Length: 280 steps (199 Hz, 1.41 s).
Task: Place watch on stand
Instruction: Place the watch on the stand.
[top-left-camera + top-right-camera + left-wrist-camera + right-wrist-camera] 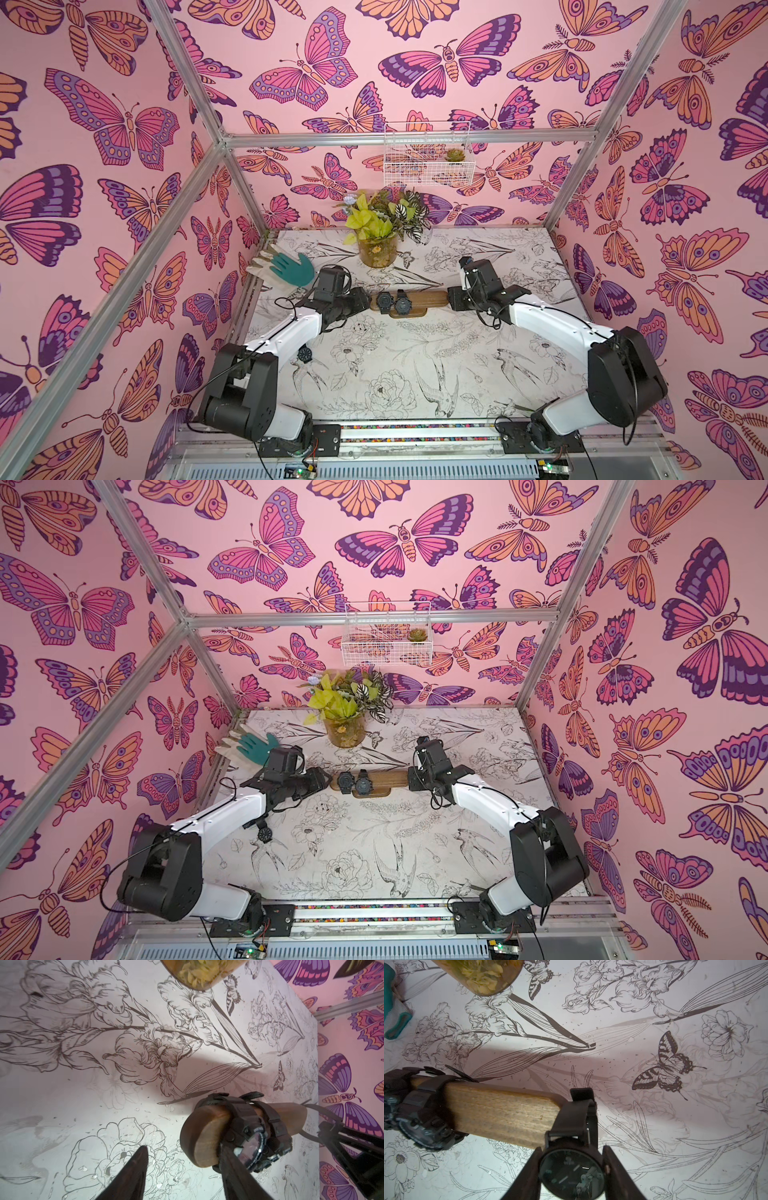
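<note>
The right gripper will next slide the loop, which is still partly past the wood, farther on toward the strapped watches and then let go, because the stand's bare end (441, 298) (544, 1118) is beside that gripper.
The brown wooden stand (428, 298) lies across the middle of the table in both top views, with two black watches (392, 302) strapped round its left half. My right gripper (572, 1148) is shut on a round-faced black watch (572, 1169). Its strap loops over the right end of the stand (500, 1113). My left gripper (184, 1147) is open at the stand's left end (203, 1136). One finger (232, 1167) is beside the nearest watch (255, 1145). Another black watch (304, 354) lies on the table under my left arm.
A glass jar of plants (377, 251) stands behind the stand. A teal and white glove (291, 266) lies at the back left by the wall. A white wire basket (428, 156) hangs on the back wall. Metal frame posts (245, 195) edge the table.
</note>
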{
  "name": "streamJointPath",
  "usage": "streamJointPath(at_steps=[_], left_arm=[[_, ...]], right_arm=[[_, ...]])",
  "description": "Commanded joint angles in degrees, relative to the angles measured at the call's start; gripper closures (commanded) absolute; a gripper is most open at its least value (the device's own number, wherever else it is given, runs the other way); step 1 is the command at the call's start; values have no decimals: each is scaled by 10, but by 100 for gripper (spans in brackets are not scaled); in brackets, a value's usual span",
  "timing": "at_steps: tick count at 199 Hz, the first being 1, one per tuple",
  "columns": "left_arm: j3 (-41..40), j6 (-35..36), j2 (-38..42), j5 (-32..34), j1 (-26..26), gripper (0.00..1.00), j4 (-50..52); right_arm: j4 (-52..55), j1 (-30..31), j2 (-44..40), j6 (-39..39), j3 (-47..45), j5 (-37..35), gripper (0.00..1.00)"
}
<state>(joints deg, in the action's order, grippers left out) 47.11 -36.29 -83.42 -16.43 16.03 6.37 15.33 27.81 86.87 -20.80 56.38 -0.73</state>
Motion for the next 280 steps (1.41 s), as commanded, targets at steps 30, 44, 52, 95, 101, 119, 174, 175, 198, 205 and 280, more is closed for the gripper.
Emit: streamJointPath(at_steps=[30, 44, 52, 95, 101, 119, 174, 175, 198, 205, 280], left_arm=[[15, 14, -26, -41, -2, 51, -44], [19, 25, -31, -44, 3, 54, -45], [19, 29, -33, -43, 6, 55, -45], [24, 31, -47, -42, 21, 62, -46], [25, 31, -47, -41, 23, 63, -45], [28, 31, -51, -40, 28, 64, -46], [28, 30, -54, -36, 37, 67, -46], [28, 29, -54, -37, 37, 67, -46], [27, 29, -49, -38, 40, 68, -46], [26, 30, -48, -37, 41, 68, -46], [23, 30, -44, -33, 53, 70, -46]], right_arm=[[22, -4, 28, -4, 32, 26, 70], [23, -4, 28, -5, 38, 31, 70], [26, -4, 47, -6, 43, 34, 70], [32, -3, 65, -11, 57, 44, 72], [31, -2, 66, -11, 57, 43, 71], [33, 2, 67, -9, 58, 40, 71], [58, 22, 79, -2, 81, 3, 71], [59, 23, 79, -2, 82, 1, 71], [69, 29, 88, -4, 90, -8, 70], [69, 30, 91, -4, 90, -7, 70], [72, 45, 113, -15, 110, 13, 66]])
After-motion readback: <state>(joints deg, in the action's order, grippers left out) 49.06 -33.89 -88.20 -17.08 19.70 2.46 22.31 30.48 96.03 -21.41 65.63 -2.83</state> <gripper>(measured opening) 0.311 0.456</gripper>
